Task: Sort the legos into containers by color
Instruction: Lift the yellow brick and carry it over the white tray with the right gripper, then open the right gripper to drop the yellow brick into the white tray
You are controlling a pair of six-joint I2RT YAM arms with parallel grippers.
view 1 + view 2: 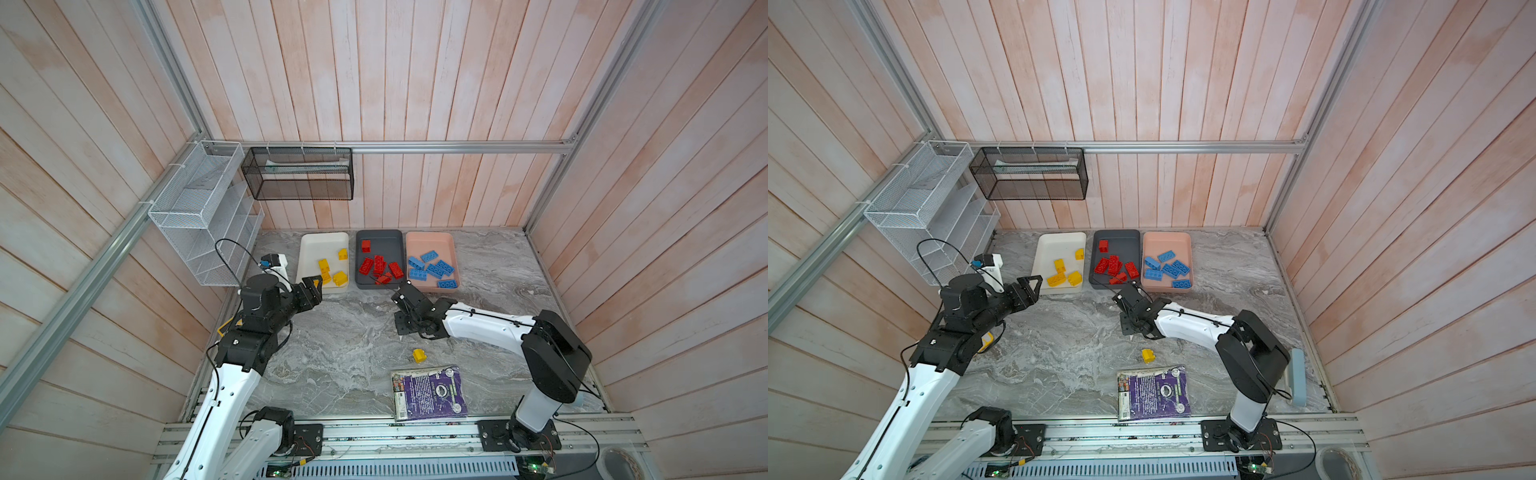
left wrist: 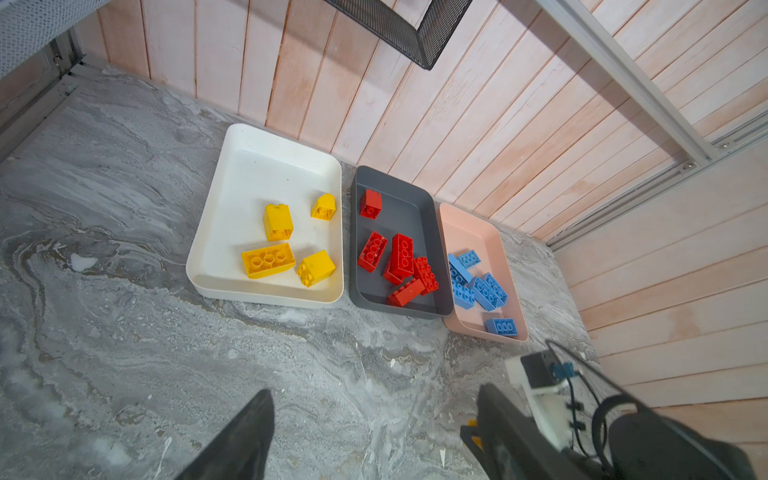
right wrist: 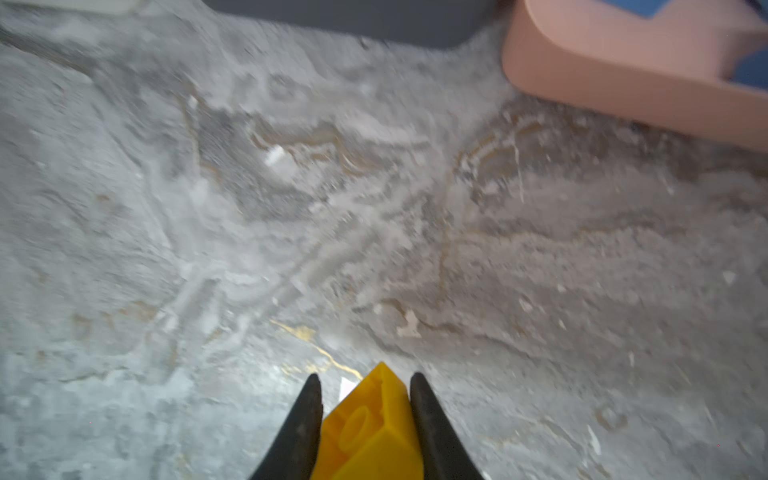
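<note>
The white tray's near end (image 1: 334, 276) has yellow legos in it, so next I need to lift my right gripper and swing it outward over that end to let go of the matching lego.
My right gripper (image 3: 365, 376) is shut on a yellow lego (image 3: 374, 428), low over the marble table. In both top views its wrist (image 1: 415, 311) hangs just before the dark grey tray (image 1: 382, 239), hiding the held brick. Another yellow lego (image 1: 419, 355) (image 1: 1148, 355) lies loose on the table. The white tray (image 2: 266, 174) holds several yellow legos (image 2: 268, 259). In the grey tray (image 2: 401, 208) lie red ones (image 2: 401, 253), in the pink tray (image 2: 469, 224) blue ones (image 2: 482, 291). My left gripper (image 2: 374, 392) (image 1: 313, 289) stands open and empty at the white tray's near left corner.
A purple book (image 1: 430, 392) lies near the front edge, just in front of the loose yellow lego. A white wire mesh rack (image 1: 199, 216) and a black mesh basket (image 1: 299, 174) hang on the back left walls. Something yellow (image 1: 226, 326) peeks out under my left arm.
</note>
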